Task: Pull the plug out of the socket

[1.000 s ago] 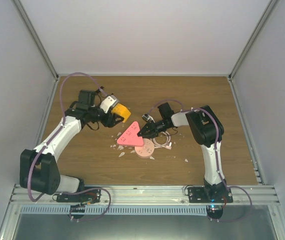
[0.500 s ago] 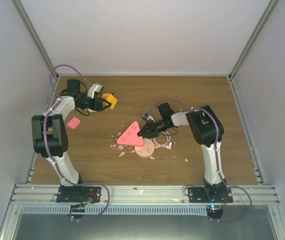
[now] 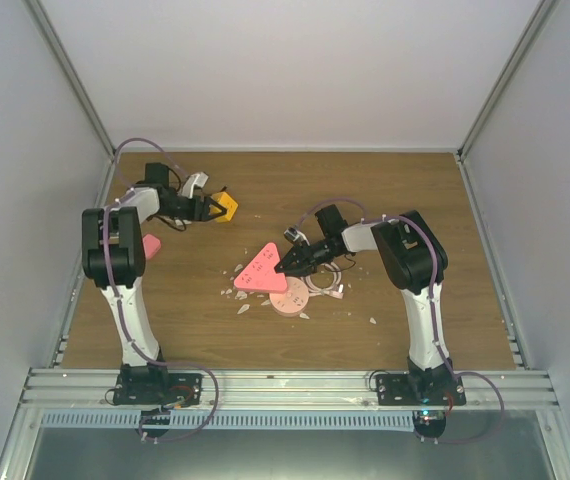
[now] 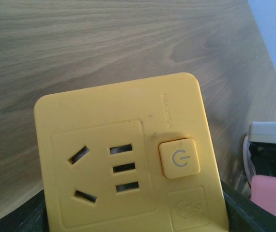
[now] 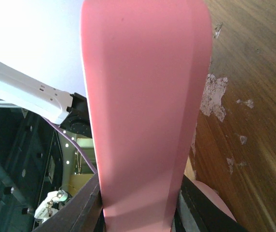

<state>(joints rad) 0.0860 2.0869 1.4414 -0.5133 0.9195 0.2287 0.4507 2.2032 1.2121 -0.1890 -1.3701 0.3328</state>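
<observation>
The left gripper goes down onto the bare wood beneath the plug next and releases, since the yellow cube is already well apart from the socket.
The socket, a flat pink triangle, lies tilted at mid-table; it fills the right wrist view as a broad pink slab. My right gripper is shut on its right corner, a dark finger on each side. The plug, a yellow cube, is far off at the back left, apart from the socket. My left gripper is shut on it. The left wrist view shows the cube's face with outlet slots and a power button, and my left gripper grips its lower edge.
A small pink rounded-square block lies beside the left arm. A round pink disc and a looped white cable sit by the socket. White flakes litter the wood. Enclosure walls stand close on the left.
The left arm has swung back and to the left, carrying the yellow cube away from the pink triangle. The small pink block came into view. The right arm has not moved.
</observation>
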